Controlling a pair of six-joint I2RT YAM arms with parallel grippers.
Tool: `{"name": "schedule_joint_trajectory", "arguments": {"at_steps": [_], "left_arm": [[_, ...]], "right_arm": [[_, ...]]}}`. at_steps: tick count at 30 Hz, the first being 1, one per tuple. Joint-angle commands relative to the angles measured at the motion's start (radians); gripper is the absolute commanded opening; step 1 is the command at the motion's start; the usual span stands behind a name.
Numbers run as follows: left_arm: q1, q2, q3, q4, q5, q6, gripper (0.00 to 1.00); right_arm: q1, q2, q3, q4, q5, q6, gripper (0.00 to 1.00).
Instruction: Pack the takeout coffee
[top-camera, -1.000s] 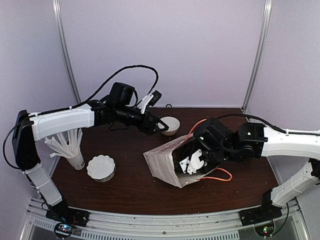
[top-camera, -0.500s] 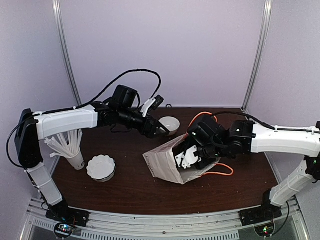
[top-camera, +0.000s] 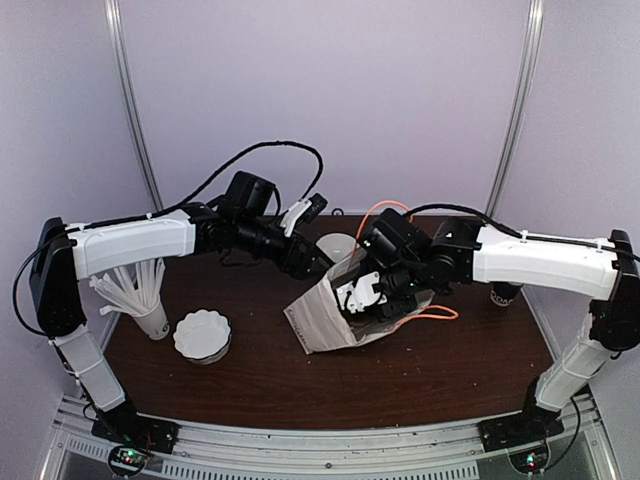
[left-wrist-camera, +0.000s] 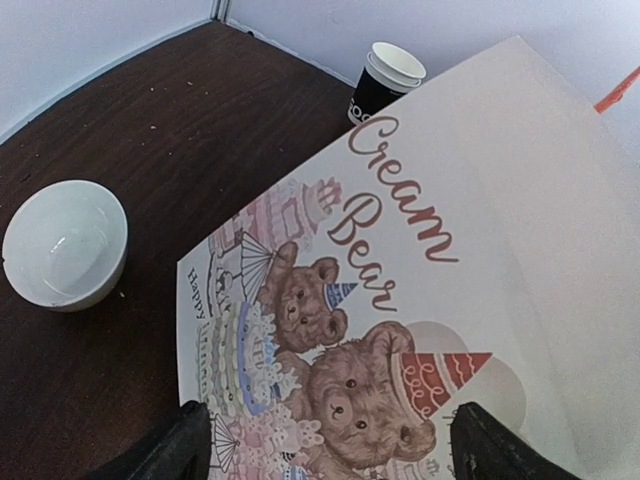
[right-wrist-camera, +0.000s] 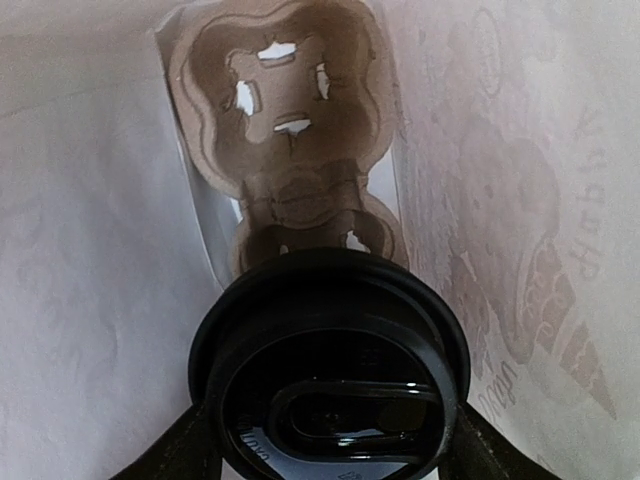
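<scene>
My right gripper is above the carrier's nearer socket (right-wrist-camera: 312, 238), which is empty and lies beyond the lid, so it should next move down deeper into the bag and release the coffee (right-wrist-camera: 330, 365) there.
The takeout coffee (right-wrist-camera: 330, 365) shows its round black lid in the right wrist view, and my right gripper (right-wrist-camera: 330, 455) is shut on it, one finger on each side. Cup and gripper are inside the white paper bag (top-camera: 325, 318), which lies tilted with its mouth to the right. A brown pulp carrier (right-wrist-camera: 290, 130) sits deeper in, at the bag's bottom. From above, my right gripper (top-camera: 365, 300) reaches into the bag's mouth. My left gripper (left-wrist-camera: 335, 450) is open, its fingers wide over the bag's printed side (left-wrist-camera: 420, 260).
A lidless black cup (top-camera: 503, 295) stands at the right, also seen beyond the bag (left-wrist-camera: 385, 80). A white bowl (top-camera: 335, 243) sits behind the bag. A cup of white sticks (top-camera: 150, 300) and a fluted white dish (top-camera: 202, 335) are at the left. Orange bag handles (top-camera: 435, 315) trail right.
My right arm has pushed left and farther back, carrying the coffee deeper into the bag, and the bag has shifted with it. The lidless cup is now uncovered. The left gripper has barely moved.
</scene>
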Motion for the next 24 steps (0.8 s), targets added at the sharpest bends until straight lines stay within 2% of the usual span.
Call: {"name": "schedule_joint_trajectory", "arguments": {"at_steps": [1, 18, 24], "left_arm": [[-0.002, -0.027, 0.012, -0.002, -0.022, 0.02, 0.87], [0.016, -0.12, -0.066, -0.051, -0.082, 0.029, 0.87], [0.025, -0.143, -0.082, -0.056, -0.098, 0.029, 0.87]], "right_arm": [[-0.024, 0.033, 0.06, -0.049, -0.038, 0.064, 0.63], [-0.134, 0.223, 0.296, -0.234, -0.182, 0.145, 0.63], [-0.134, 0.295, 0.44, -0.438, -0.281, 0.158, 0.63]]}}
